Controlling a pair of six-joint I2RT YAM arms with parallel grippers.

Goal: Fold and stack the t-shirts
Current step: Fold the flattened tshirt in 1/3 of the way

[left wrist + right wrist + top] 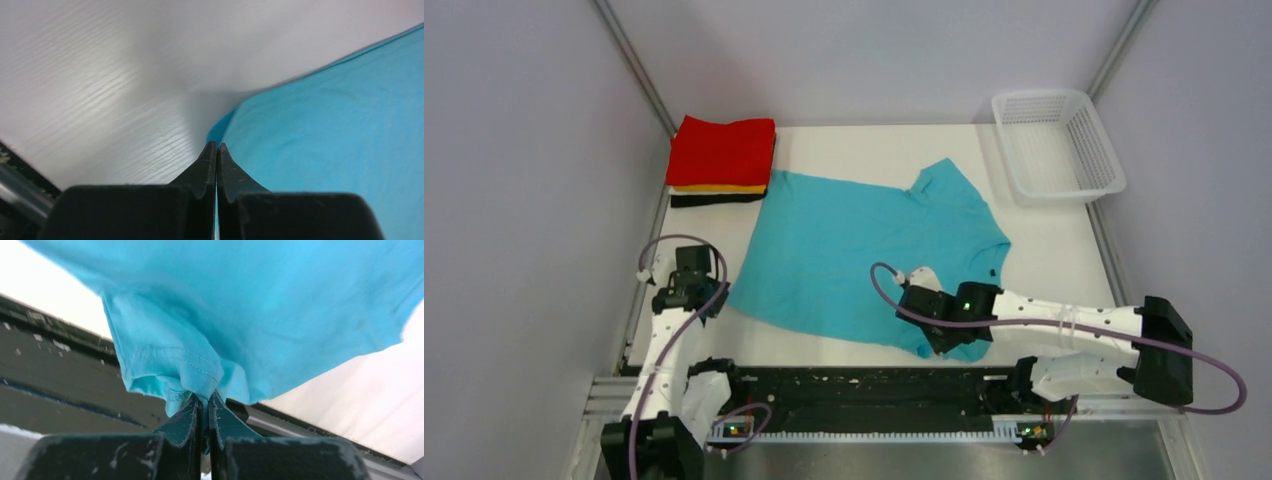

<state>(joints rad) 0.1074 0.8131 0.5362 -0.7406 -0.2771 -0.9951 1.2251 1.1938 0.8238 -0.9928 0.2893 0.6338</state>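
Observation:
My right gripper will next take the bunched edge of the sleeve away from my base and then onto the middle of the turquoise t-shirt.
A turquoise t-shirt (854,250) lies spread on the white table, neck towards the far right. My left gripper (714,295) is shut at its near-left hem corner, and in the left wrist view (217,145) a sliver of turquoise cloth (325,130) shows between the closed jaws. My right gripper (934,335) is shut on a bunched edge of the shirt at its near-right side. The right wrist view (205,397) shows that cloth (200,365) gathered and raised off the table. A folded stack sits at the far left: red (722,150) on top, then orange (719,188), then black (719,199).
A white mesh basket (1044,97) stands at the far right corner. A black rail (864,385) runs along the near table edge under the right gripper. Grey walls close in both sides.

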